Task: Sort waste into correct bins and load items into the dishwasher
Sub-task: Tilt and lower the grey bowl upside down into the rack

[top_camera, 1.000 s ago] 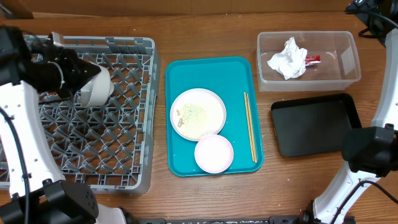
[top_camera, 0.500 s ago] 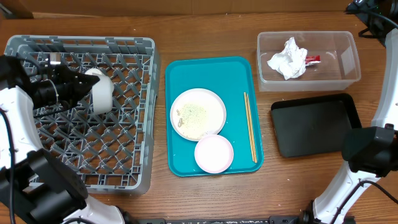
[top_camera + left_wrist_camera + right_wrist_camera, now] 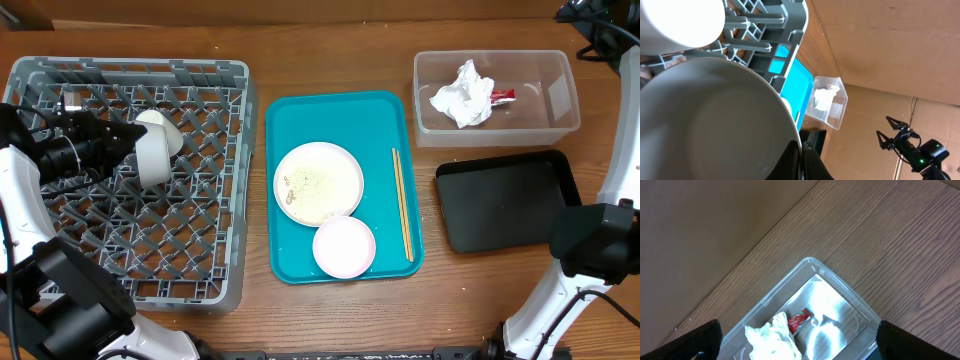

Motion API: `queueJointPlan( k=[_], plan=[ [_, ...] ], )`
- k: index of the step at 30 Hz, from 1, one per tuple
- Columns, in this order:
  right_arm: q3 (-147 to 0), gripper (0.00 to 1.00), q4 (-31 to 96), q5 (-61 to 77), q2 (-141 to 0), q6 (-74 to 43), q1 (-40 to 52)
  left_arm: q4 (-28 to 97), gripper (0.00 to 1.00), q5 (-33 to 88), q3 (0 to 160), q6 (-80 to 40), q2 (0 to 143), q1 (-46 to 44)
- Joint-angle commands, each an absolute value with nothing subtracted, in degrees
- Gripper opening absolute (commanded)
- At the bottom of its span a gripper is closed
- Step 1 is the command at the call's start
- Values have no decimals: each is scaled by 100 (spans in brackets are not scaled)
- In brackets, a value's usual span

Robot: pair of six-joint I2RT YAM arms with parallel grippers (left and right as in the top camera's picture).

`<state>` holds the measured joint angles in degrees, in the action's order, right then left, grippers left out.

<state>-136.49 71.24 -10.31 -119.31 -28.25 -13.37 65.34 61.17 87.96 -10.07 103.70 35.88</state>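
Next, my left gripper lowers toward the teal tray's side of the rack, slightly back, since empty rack wires [image 3: 171,163] [image 3: 746,46] stand beside the white cup.
My left gripper [image 3: 130,143] is shut on the rim of the grey-green bowl [image 3: 152,160], which stands on edge inside the grey dishwasher rack [image 3: 140,250]. In the left wrist view the bowl [image 3: 705,120] fills the frame and the small white cup [image 3: 680,22] sits just beyond it. The white plate [image 3: 318,182] with pale crumbs, the small pinkish bowl [image 3: 344,246] and the chopsticks [image 3: 401,203] lie on the teal tray [image 3: 340,110]. My right gripper [image 3: 800,347] hangs open above the clear tub [image 3: 810,262], which holds the napkin [image 3: 772,340] and the red wrapper [image 3: 799,321].
The black tray [image 3: 508,200] lies below the clear tub [image 3: 430,60] at the right. The right arm's base [image 3: 595,245] stands at the table's front edge. The rack's upright tines surround the bowl and the cup [image 3: 160,122].
The left arm has drawn back to the left and brought the bowl slightly nearer the table's front edge inside the rack, uncovering the cup behind it. The right arm has not moved.
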Motion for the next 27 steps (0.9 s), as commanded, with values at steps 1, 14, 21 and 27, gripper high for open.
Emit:
queueJointPlan(
  k=[1,14,21,27],
  plan=[
    [-13697,100,7105,-1026,-11876,-2834,-1321,6576,4,6272,8558,-832,10425,3603],
    [-13697,100,7105,-1026,-11876,-2834,-1321,6571,4,6836,7957,-637,10425,3607],
    [-13697,100,7105,-1026,-11876,-2834,-1321,6528,4,6084,7957,-797,10425,3610],
    [-13697,100,7105,-1026,-11876,-2834,-1321,6464,4,5782,7959,-834,10425,3610]
  ],
)
